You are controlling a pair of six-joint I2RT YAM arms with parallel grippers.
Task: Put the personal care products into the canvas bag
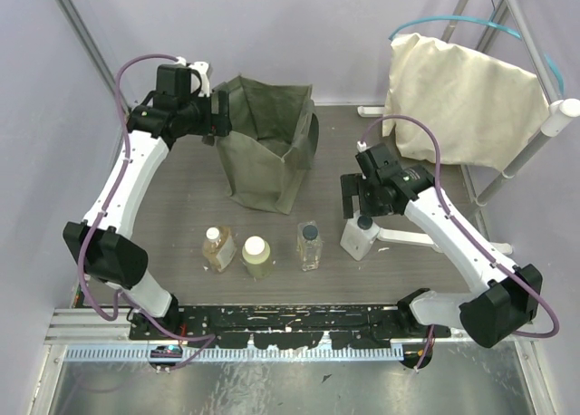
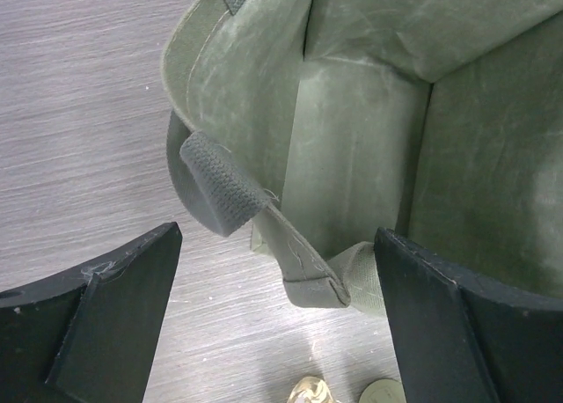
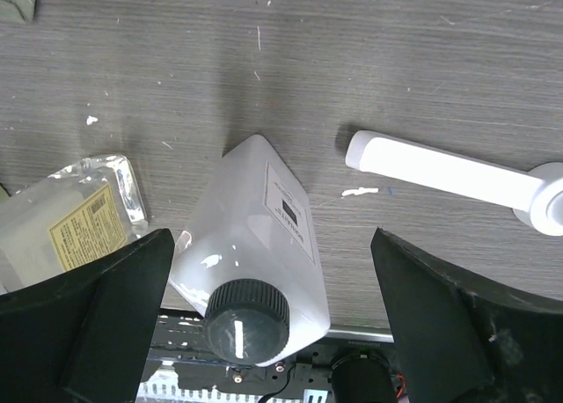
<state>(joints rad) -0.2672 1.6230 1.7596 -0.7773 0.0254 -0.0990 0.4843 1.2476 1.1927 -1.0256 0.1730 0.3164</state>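
Note:
My right gripper has to get around the body of the white bottle, so it should first move down and pull back toward the table's front edge.
The olive canvas bag (image 1: 265, 148) stands upright at the table's back middle. My left gripper (image 1: 216, 116) is open at its left rim; in the left wrist view its fingers straddle the bag's wall (image 2: 352, 157) and a strap handle (image 2: 224, 187) without touching. Four bottles stand in a row near the front: amber with white cap (image 1: 217, 248), yellow-green with cream cap (image 1: 256, 256), clear with dark cap (image 1: 310, 245), white with dark cap (image 1: 360, 235). My right gripper (image 1: 355, 196) is open just above the white bottle (image 3: 255, 271), which sits between its fingers untouched.
A cream cloth sack (image 1: 462, 102) hangs on a white pipe frame (image 1: 535, 134) at the back right. The frame's white foot (image 3: 449, 170) lies on the table right of the white bottle. The clear bottle (image 3: 66, 227) shows at the right wrist view's left.

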